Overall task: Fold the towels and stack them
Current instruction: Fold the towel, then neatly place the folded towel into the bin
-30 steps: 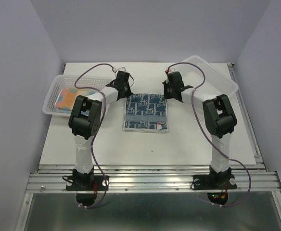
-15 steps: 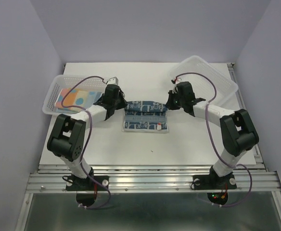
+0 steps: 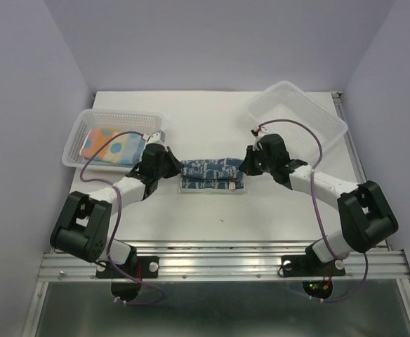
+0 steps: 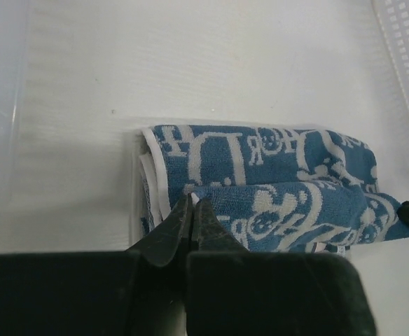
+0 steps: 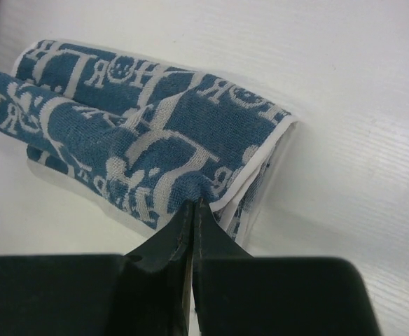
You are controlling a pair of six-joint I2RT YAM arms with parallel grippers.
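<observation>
My left gripper moves back and down over the still uncovered near edge of the folded layers next and releases the towel's corner there.
A blue-white patterned towel (image 3: 212, 174) lies at the table's middle, its far half rolled over toward the near edge. My left gripper (image 3: 171, 166) is shut on the towel's left corner (image 4: 211, 192); its tips (image 4: 192, 204) pinch the white-hemmed edge. At the other end my right gripper (image 3: 248, 163) is shut on the right corner (image 5: 190, 185), tips (image 5: 194, 204) together on the cloth. Folded layers of the towel (image 5: 155, 119) rest on the table below both grips. A towel with pastel squares and dots (image 3: 111, 145) sits in the left basket (image 3: 78, 133).
A white perforated basket (image 3: 296, 116) stands tilted at the back right, nothing seen inside. Its wall shows at the right edge of the left wrist view as white mesh (image 4: 407, 63). Purple cables loop from both arms. The metal rail (image 3: 219, 260) runs along the near edge.
Both grippers have pulled the towel's far edge toward the near side, rolling it over the near half. Both arms have drawn back and risen.
</observation>
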